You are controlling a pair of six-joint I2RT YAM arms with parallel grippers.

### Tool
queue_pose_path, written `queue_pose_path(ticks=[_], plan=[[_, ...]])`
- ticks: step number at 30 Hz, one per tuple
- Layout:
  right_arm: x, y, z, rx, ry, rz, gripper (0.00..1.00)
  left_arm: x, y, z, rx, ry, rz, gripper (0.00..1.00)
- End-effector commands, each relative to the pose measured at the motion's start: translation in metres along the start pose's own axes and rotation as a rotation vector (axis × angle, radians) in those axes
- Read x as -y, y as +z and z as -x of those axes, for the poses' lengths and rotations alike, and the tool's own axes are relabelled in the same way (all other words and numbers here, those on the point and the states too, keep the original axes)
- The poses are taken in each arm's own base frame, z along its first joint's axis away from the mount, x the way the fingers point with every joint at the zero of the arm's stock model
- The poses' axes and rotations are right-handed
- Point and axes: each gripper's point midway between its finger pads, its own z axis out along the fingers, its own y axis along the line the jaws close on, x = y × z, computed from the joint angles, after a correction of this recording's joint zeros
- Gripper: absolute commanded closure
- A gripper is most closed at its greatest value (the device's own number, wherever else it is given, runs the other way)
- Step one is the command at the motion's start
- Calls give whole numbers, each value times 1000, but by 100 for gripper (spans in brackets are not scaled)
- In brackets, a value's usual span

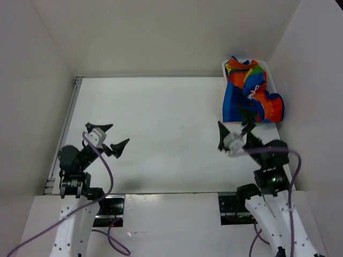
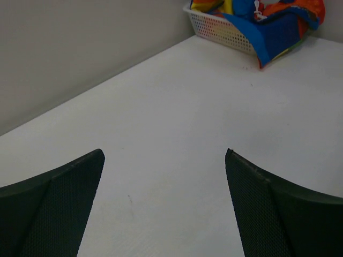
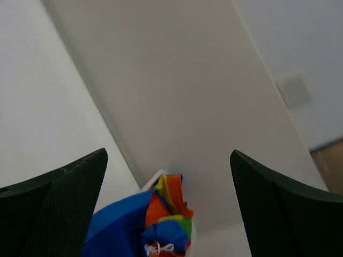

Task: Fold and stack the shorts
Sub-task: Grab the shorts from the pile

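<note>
The shorts' near orange edge (image 1: 262,111) lies on top, so my right gripper will next go outward and to the right in the top view and tip down onto it.
The rainbow-striped shorts (image 1: 251,91) lie crumpled in and over a white mesh basket (image 1: 269,75) at the table's far right corner, white drawstring on top. They also show in the left wrist view (image 2: 273,24) and the right wrist view (image 3: 144,225). My right gripper (image 1: 234,133) is open and empty, raised just in front of the basket, pointing at the shorts. My left gripper (image 1: 110,138) is open and empty over the table's near left part, far from the shorts.
White walls enclose the table on three sides. A metal rail (image 1: 64,128) runs along the table's left edge. The basket (image 2: 220,29) sits against the back right wall. The white tabletop (image 1: 161,128) lies between the two grippers.
</note>
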Motion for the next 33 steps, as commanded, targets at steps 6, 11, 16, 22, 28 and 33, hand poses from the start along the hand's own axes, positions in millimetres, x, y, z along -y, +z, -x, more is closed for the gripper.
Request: queue_pose_path(ticks=[6,11,16,22,28,33], plan=[[47,5,-178,-930,709,-390,0,-59,81,46,-292,-189,55,0],[41,-13,-241,-1111,843,-526,15,-80,103,10,-425,-221,142,0],[33,-64,-325,-1343,890,-724,15,-62,100,-10,-474,-264,71,0],[20,-94,-367,-1445,830,-719,6,-57,93,-34,-524,-286,78,0],[-13,-97,-395,-1473,865,-553,1,-59,93,-44,-546,-293,86,0],[-22,-112,-412,-1488,928,-544,12,-60,94,-48,-557,-296,94,0]])
